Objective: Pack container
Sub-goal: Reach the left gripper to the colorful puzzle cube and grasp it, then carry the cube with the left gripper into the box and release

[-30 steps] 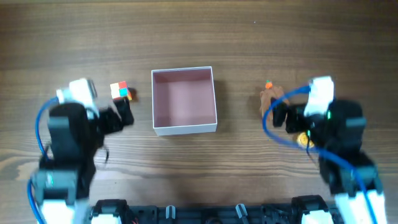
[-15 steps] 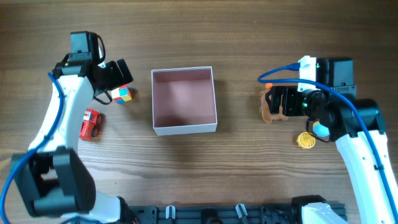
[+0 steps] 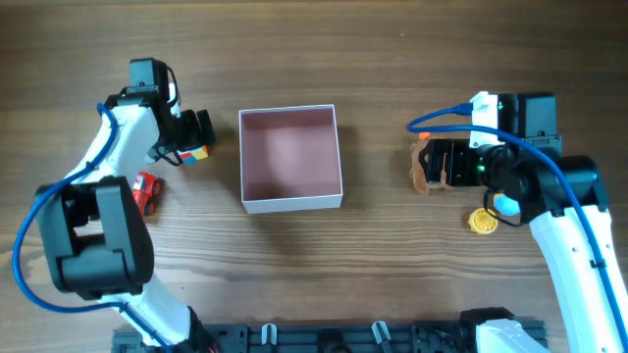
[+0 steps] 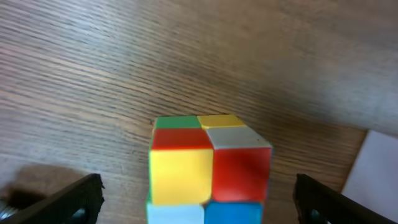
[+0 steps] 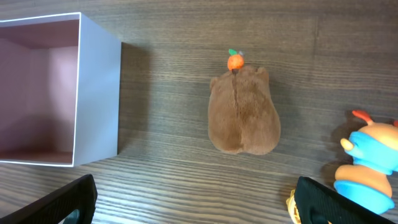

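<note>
I will gently lower my left gripper around the multicoloured puzzle cube (image 3: 194, 154) (image 4: 208, 165) next and close it on the cube's opposite sides, since they are already between the open fingers.
The container (image 3: 291, 203) is a square white-walled box with a dull pink inside, empty, at the table's middle; its wall shows in the right wrist view (image 5: 96, 99). My left gripper (image 3: 196, 135) is open just left of it, its fingers (image 4: 199, 208) on either side of a multicoloured puzzle cube (image 3: 194, 154) (image 4: 208, 165) on the table. My right gripper (image 3: 439, 165) is open and empty (image 5: 196, 202), hovering by a brown plush toy (image 3: 420, 175) (image 5: 244, 112) with an orange top, right of the container.
A red toy car (image 3: 146, 192) lies left of the cube. A yellow round toy (image 3: 482, 222) lies at front right. A blue and orange figure (image 5: 370, 162) sits right of the plush. A white corner of the container (image 4: 379, 171) shows beside the cube.
Both arms have reached out from the front edge. In the last half second the left gripper came down around the cube; the right arm stayed still.
</note>
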Controlling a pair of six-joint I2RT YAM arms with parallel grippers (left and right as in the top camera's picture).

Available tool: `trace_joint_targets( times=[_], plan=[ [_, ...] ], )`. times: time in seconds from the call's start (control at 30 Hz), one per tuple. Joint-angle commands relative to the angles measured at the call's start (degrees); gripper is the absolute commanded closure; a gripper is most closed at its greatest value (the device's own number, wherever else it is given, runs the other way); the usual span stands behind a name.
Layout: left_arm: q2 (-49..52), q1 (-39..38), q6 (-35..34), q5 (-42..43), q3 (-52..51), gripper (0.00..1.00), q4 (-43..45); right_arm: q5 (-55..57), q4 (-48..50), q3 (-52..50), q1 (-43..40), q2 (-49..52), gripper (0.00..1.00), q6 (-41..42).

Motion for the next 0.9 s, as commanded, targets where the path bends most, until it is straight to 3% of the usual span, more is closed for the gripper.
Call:
trace_joint_targets(
  times=[0.0,0.03,0.13,0.2,0.37,0.53,0.67,0.87],
  plan=[
    [2.6,-1.2,3.8,-0.1,0.7,0.05,1.0,0.5,-0.1,1.2,-0.1,0.0,0.00,1.1],
    [2.8,-1.5,3.8,-0.1,0.7,0.08,1.5,0.5,-0.1,1.2,-0.1,0.0,0.00,1.1],
    [2.8,-2.8,5.0,-0.1,0.7,0.37,3.1,0.3,-0.5,1.2,-0.1,0.0,0.00,1.0],
    [2.8,-3.5,5.0,-0.1,0.7,0.48,3.3,0.3,-0.5,1.2,-0.1,0.0,0.00,1.1],
    [2.8,-4.1,5.0,-0.1,0.7,0.50,2.3,0.3,-0.5,1.2,-0.1,0.0,0.00,1.0],
    [2.3,-4.1,5.0,-0.1,0.8,0.89,1.6,0.3,-0.5,1.2,-0.1,0.0,0.00,1.0],
    [-2.8,-4.1,5.0,-0.1,1.0,0.96,1.5,0.3,-0.5,1.3,-0.1,0.0,0.00,1.0],
    [-18.4,-8.8,5.0,-0.1,1.0,0.96,0.2,0.3,-0.1,1.2,-0.1,0.0,0.00,1.0]
  ],
)
